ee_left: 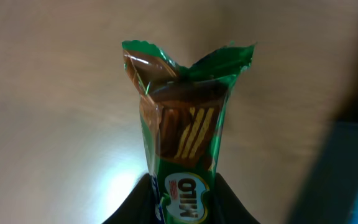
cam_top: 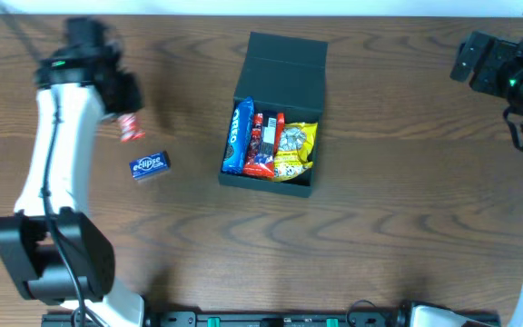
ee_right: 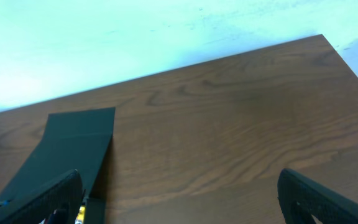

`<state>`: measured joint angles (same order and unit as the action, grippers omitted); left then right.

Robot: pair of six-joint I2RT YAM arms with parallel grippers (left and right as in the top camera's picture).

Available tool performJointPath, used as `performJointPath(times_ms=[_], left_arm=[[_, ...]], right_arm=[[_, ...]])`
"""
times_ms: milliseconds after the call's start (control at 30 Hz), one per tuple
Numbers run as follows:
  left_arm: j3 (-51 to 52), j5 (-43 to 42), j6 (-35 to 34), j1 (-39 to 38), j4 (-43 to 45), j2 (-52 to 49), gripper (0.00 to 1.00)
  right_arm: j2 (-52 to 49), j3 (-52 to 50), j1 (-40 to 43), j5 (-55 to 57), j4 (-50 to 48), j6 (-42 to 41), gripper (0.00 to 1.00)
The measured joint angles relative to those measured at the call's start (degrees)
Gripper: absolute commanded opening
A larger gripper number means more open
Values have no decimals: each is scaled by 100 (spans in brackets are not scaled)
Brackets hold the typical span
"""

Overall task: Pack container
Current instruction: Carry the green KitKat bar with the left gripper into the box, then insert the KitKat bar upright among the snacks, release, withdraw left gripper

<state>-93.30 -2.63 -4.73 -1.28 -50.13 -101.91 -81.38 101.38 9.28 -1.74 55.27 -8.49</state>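
Note:
The box is open, so I will move my left gripper right in the overhead view, lower it where red and yellow packets meet (cam_top: 281, 143), and let go of the Milo packet.
The container (cam_top: 309, 86) is a dark box standing open at the table's middle, its flap lid (cam_top: 284, 56) folded back. Inside lie a blue Oreo packet (cam_top: 237, 136), a red packet (cam_top: 263, 143) and a yellow packet (cam_top: 296, 150). My left gripper (ee_left: 184, 202) is shut on a green Milo packet (ee_left: 182, 118), which sticks out past the fingers above the wood. In the overhead view that gripper (cam_top: 114, 91) is far left of the box, with a red and white packet end (cam_top: 132, 126) just below it. My right gripper (ee_right: 179, 205) is open and holds nothing, right of the lid (ee_right: 73, 143).
A blue Eclipse packet (cam_top: 149, 165) lies on the wood left of the box. The right arm (cam_top: 507, 68) is at the far right corner. The left arm's base (cam_top: 169, 319) stands at the front left.

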Motion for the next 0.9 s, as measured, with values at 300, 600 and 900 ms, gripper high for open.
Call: performJointPath(times_ms=[300,600,900], left_arm=[[-28,-365,-151,-2253,885,-256,6],[-26,-503,-284,-3370,1113,-1069,6],[-26,-688,-798,-3440,988,-1281,6]], right_arm=[[0,0,0,0,83,0,99],[2,0,0,-2,350,2,99],[2,0,0,0,522,35,99]])
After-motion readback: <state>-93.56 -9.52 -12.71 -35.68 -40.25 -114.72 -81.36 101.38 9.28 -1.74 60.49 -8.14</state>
